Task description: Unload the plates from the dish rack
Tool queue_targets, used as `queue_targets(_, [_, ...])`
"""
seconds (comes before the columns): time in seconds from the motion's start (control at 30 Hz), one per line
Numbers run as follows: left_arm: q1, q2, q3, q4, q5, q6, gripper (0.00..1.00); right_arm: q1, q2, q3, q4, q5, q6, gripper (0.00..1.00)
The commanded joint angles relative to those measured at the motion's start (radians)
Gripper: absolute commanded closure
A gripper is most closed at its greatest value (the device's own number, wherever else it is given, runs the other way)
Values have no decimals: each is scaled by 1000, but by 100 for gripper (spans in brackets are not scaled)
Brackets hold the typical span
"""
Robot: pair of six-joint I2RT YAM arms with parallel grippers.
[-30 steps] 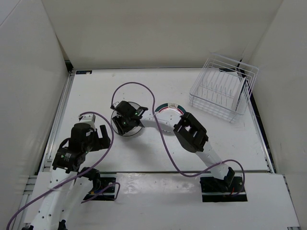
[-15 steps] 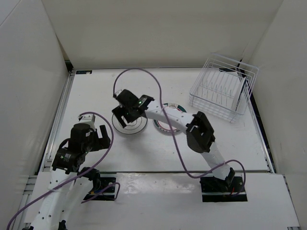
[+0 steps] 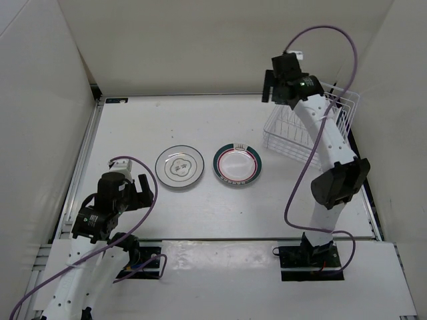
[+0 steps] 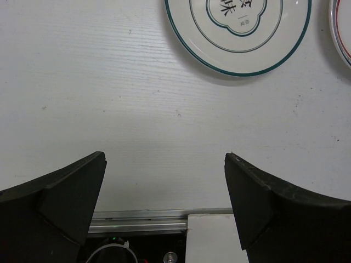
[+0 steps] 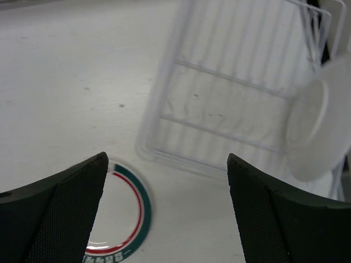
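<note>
My right gripper will next swing across the rack (image 3: 303, 127) and down to the rim of the upright white plate, because that rim is below my gripper and to its right in the top view.
Two plates lie flat at mid-table: one with a thin dark rim and a central drawing (image 3: 179, 167) (image 4: 238, 33), and to its right one with a green rim and red ring (image 3: 237, 163) (image 5: 118, 219) (image 4: 344, 16). The white wire dish rack (image 3: 303, 127) (image 5: 230, 98) stands at the back right. My right gripper (image 3: 275, 90) (image 5: 167, 159) hangs open and empty high over the rack's near-left corner. A blurred white round dish (image 5: 321, 129) stands on edge in the rack. My left gripper (image 3: 135, 189) (image 4: 164, 156) is open and empty near the front edge, short of the thin-rimmed plate.
White walls close in the table on the left, back and right. The right arm's purple cable (image 3: 320, 40) loops high over the rack. A metal rail (image 4: 142, 222) runs along the table's near edge below the left gripper.
The right gripper opened and left the thin-rimmed plate flat on the table, then rose and swung to the back right over the rack. The left arm stayed still.
</note>
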Motion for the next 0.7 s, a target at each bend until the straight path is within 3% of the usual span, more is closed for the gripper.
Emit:
queue_targets(0.0, [-5, 0, 4, -4, 10, 0, 0, -49, 3, -28, -111, 111, 48, 10])
queue_targets(0.13, [-3, 6, 4, 3, 13, 2, 0, -164, -37, -110, -97, 138, 118, 10])
queue_targets(0.33, [-5, 23, 2, 1, 18, 0, 0, -256, -155, -382, 62, 127, 155, 11])
queue_targets(0.53, [-7, 43, 2, 3, 21, 3, 0, -361, -166, -445, 64, 121, 175, 12])
queue_targets(0.67, [-6, 55, 1, 6, 24, 3, 0, -396, -227, -548, 167, 69, 160, 14])
